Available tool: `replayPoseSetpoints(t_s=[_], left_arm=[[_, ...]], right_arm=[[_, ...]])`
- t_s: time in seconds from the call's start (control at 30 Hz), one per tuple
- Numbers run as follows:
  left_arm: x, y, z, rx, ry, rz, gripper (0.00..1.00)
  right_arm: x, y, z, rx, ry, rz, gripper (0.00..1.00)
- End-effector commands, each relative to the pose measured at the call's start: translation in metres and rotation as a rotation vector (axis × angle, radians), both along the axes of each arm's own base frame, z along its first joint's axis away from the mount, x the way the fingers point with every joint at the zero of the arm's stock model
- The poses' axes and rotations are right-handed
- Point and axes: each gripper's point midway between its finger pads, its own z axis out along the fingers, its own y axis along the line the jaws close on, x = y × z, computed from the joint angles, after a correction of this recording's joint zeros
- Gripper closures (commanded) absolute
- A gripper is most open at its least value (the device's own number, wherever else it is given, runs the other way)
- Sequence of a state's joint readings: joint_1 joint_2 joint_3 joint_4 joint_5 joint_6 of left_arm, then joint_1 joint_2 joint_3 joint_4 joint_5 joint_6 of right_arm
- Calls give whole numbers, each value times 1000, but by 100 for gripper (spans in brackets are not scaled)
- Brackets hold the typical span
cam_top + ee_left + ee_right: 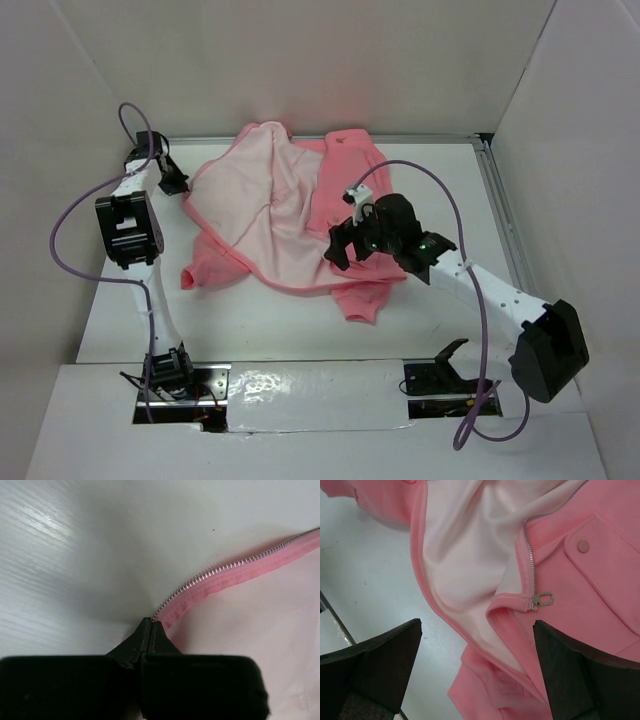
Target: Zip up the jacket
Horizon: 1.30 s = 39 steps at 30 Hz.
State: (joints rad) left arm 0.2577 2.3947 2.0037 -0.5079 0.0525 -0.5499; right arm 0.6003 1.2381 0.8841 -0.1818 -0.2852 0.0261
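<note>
Next, my left gripper lifts the jacket's front edge over the pale lining (265,200) toward the zipper slider, then moves back and down, because this jacket front lies open.
The salmon-pink jacket (345,175) lies unzipped on the white table, its left front folded back so the pale lining (265,200) faces up. At the jacket's left edge my left gripper (175,182) is shut. In the left wrist view the metal zipper teeth (220,569) run straight into the closed fingertips (151,623). My right gripper (342,250) hovers open over the lower front. In the right wrist view its fingers (390,660) straddle the bottom hem, and the zipper slider with its ring pull (542,600) lies just beyond the right fingertip.
A buttoned pocket flap (600,555) lies right of the zipper, and a small sewn label (507,685) sits near the hem. White walls enclose the table (130,320). A metal rail (500,215) runs down its right side.
</note>
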Motion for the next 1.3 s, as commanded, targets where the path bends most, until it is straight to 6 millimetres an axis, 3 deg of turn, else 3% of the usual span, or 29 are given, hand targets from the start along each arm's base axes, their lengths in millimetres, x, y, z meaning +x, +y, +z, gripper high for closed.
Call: replayPoseSetpoints(t_s=[0.0,0.07,0.13,0.17,0.23,0.27,0.3,0.33,0.37,0.4,0.43,0.47,0.5,0.53,0.57,0.6,0.63,0.7,0.73,0.77,0.8,0.87,0.9,1.0,1.13,1.17,1.2,1.23,1.27], left_arm=[[-9,-10,12,-4,-35,-59,100],[-9,-10,27,24,-68,-49,100],[-8,-13,62,53,-110,-31,100],[-9,-21,89,67,-141,-44,100],[-7,-34,121,112,-210,-100,100],[-7,-70,171,165,-330,-180,100],[-7,-70,171,177,-330,-193,100],[-9,-85,189,201,-373,-230,100],[-19,-124,215,217,-437,-314,100],[-19,-147,231,251,-503,-384,100],[-25,-170,243,263,-536,-437,100],[-41,-209,257,295,-575,-510,100],[-50,-227,259,301,-572,-535,100],[-61,-251,249,279,-542,-586,100],[-88,-275,249,293,-516,-583,100],[-104,-289,242,279,-493,-601,100],[-136,-314,224,252,-457,-670,100],[-174,-338,202,181,-410,-729,100],[-211,-355,178,131,-350,-798,100],[-230,-360,167,114,-325,-814,100],[-269,-369,142,111,-253,-886,100],[-311,-378,115,86,-163,-931,100],[-349,-386,96,69,-86,-976,100],[-405,-393,71,33,48,-1040,100],[-441,-401,52,-64,133,-1087,100],[-448,-401,47,-80,154,-1103,85],[-448,-396,47,-72,172,-1058,54],[-450,-392,45,-62,189,-1056,53],[-449,-392,50,-61,179,-1046,22]], right_arm=[[8,-11,21,45,-70,-79,0],[10,-21,22,43,-77,-136,0],[11,-31,24,50,-89,-192,0],[12,-34,26,66,-86,-223,0],[10,-44,28,80,-94,-289,0],[8,-51,28,94,-95,-340,0],[7,-52,23,87,-87,-340,0],[7,-59,28,100,-99,-388,0],[5,-64,26,102,-92,-419,0],[3,-70,21,99,-82,-448,0],[3,-78,27,121,-91,-503,0],[2,-84,23,118,-76,-537,0],[0,-90,18,116,-65,-568,0],[-1,-94,18,137,-50,-605,0],[-4,-101,14,135,-44,-640,0],[-6,-105,12,154,-26,-672,0],[-8,-108,8,148,-11,-690,0],[-12,-115,7,164,-4,-722,0],[-16,-117,7,167,0,-727,0],[-17,-118,6,166,4,-728,0],[-19,-121,3,162,16,-744,0],[-21,-123,2,166,21,-755,0],[-21,-123,1,167,27,-758,0],[-20,-120,-6,171,50,-752,0],[-18,-112,-17,158,94,-731,0],[-17,-110,-22,146,109,-728,0],[-17,-110,-26,134,124,-733,0],[-17,-110,-27,133,126,-734,0],[-17,-109,-28,130,131,-730,0]])
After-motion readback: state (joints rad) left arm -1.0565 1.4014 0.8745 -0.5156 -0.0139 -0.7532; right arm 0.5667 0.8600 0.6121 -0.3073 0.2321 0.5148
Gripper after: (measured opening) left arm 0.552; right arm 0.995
